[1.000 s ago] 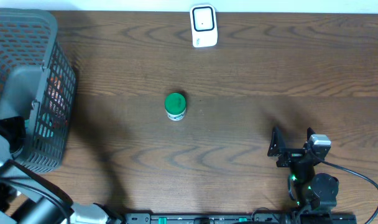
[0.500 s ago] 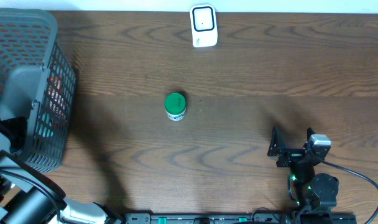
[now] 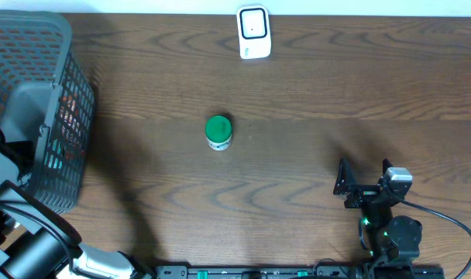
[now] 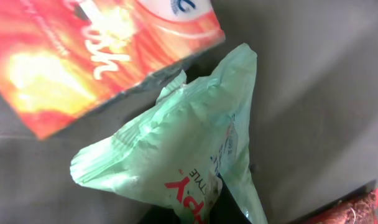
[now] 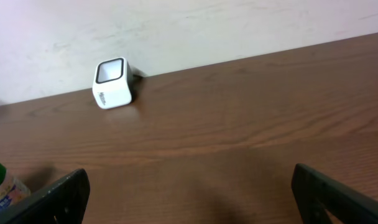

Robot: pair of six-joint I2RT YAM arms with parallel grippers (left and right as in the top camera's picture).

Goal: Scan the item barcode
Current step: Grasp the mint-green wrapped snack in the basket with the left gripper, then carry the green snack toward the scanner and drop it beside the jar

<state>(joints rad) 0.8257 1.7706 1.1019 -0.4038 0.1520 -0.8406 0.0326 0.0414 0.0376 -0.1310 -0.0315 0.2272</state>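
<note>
Open tabletop lies right of my left gripper in the overhead view, past the jar. My gripper next lifts the pouch over the basket's rim, lowers and releases it.
In the left wrist view a pale green plastic pouch (image 4: 176, 149) with red lettering lies on the grey basket floor. My left gripper (image 4: 204, 214) is shut on its lower end, and the dark fingers show only at the frame's bottom edge. From overhead that gripper is hidden inside the basket (image 3: 34, 31) at the far left. The white barcode scanner (image 3: 253, 32) stands at the table's back edge and also shows as the scanner (image 5: 112, 82) in the right wrist view. My right gripper (image 3: 365, 172) rests open near the front right, and the gripper (image 5: 189, 186) has nothing between its fingers.
A green-lidded jar (image 3: 218, 132) stands mid-table, and the jar (image 5: 1, 186) sits at the left edge of the right wrist view. An orange-red packet (image 4: 83, 56) lies beside the pouch in the basket. Another red item (image 4: 360, 208) peeks in at the lower right.
The left gripper has closed on the green pouch inside the basket, and its arm shifted slightly. The right arm, jar and scanner have not moved.
</note>
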